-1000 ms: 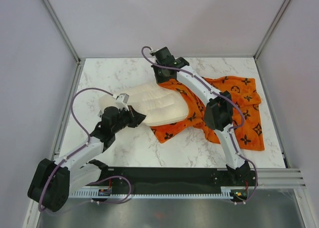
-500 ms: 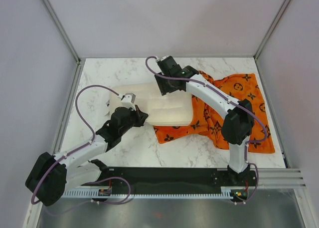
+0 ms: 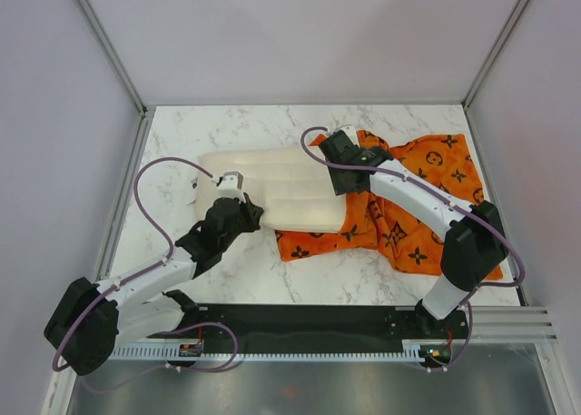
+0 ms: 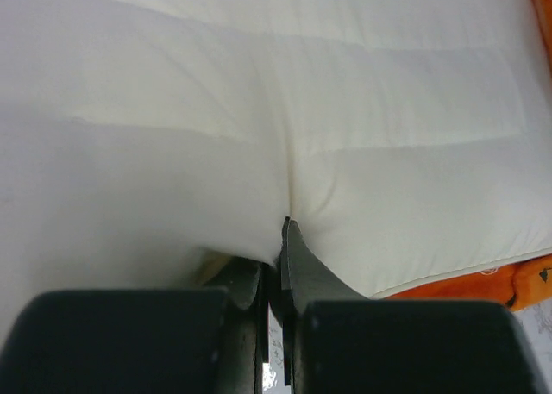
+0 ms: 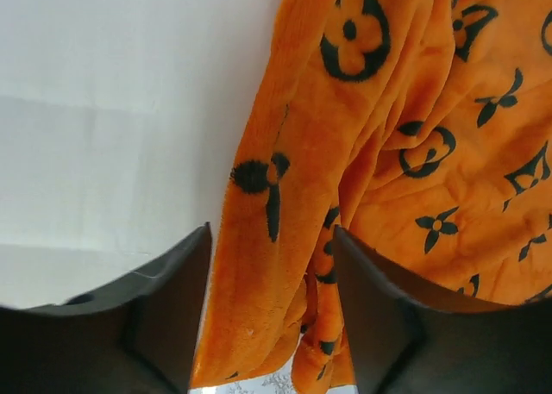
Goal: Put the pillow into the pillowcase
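Note:
The left gripper needs to slide toward the pillowcase's near strip [image 3: 307, 243] next and let go of the pillow [image 3: 272, 186] there, because that strip is to the gripper's right in the top view.
The cream-white pillow [image 3: 272, 186] lies on the table with its right end resting on the orange pillowcase [image 3: 413, 202]. At the pillow's near left edge, my left gripper [image 3: 254, 217] is shut on a pinch of the pillow. The pillow [image 4: 285, 109] fills the left wrist view, puckered where the left gripper [image 4: 285, 232] bites it; a strip of pillowcase [image 4: 517, 284] shows at lower right. My right gripper [image 3: 343, 168] stands open over the pillowcase's left edge. In the right wrist view a loose fold of pillowcase [image 5: 414, 135] hangs between the spread jaws of the right gripper [image 5: 272, 239], beside the pillow [image 5: 112, 109].
White marble tabletop [image 3: 236, 265] with grey enclosure walls on three sides. A black rail [image 3: 318, 320] carrying both arm bases runs along the near edge. The right arm's elbow [image 3: 472, 242] hangs over the pillowcase's right part.
My right gripper has opened, letting go of the pillowcase, and moved right and nearer. The pillow now lies flatter and the pillowcase has spread rightward. My left gripper keeps its hold.

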